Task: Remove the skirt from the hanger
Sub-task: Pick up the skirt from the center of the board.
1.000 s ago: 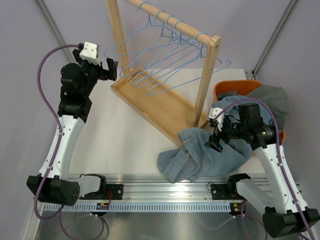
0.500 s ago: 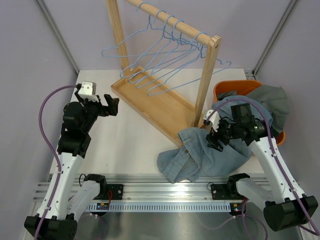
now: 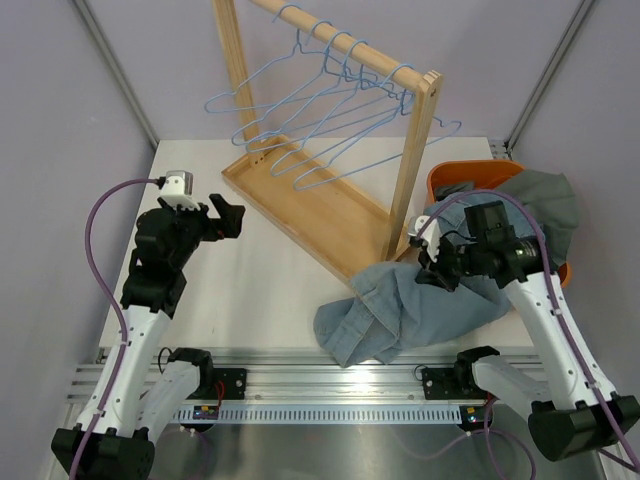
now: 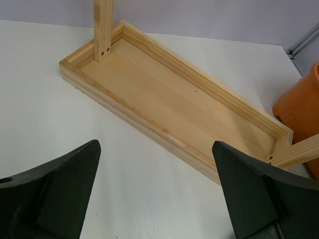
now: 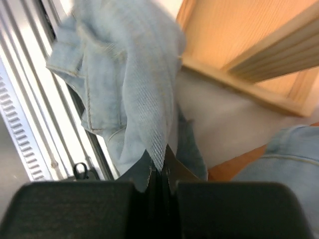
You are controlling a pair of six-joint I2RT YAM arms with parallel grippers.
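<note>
I should next move my right gripper outward and over the orange basket to let go of the skirt (image 3: 400, 312), because the basket is to the gripper's right in the top view.
The light blue denim skirt (image 3: 400, 312) lies crumpled on the table at the front right, off the rack. My right gripper (image 3: 428, 268) is shut on a fold of the skirt (image 5: 134, 74), and the fabric runs down from the pinched tips of that gripper (image 5: 162, 167). Several blue wire hangers (image 3: 330, 110) hang bare on the wooden rail. My left gripper (image 3: 232, 220) hovers open over the white table left of the rack; in its own wrist view this gripper (image 4: 155, 144) has nothing between its fingers.
The wooden rack's tray base (image 3: 300, 205) runs diagonally across the table, also seen as the tray base (image 4: 174, 99). An orange basket (image 3: 470, 178) with denim and a grey garment (image 3: 552, 200) stands at the right. The metal rail (image 3: 330, 385) lines the near edge.
My right gripper has gone from open to shut on the skirt's fold and has pulled it up a little. My left arm has dropped and moved toward the near side, its gripper still open.
</note>
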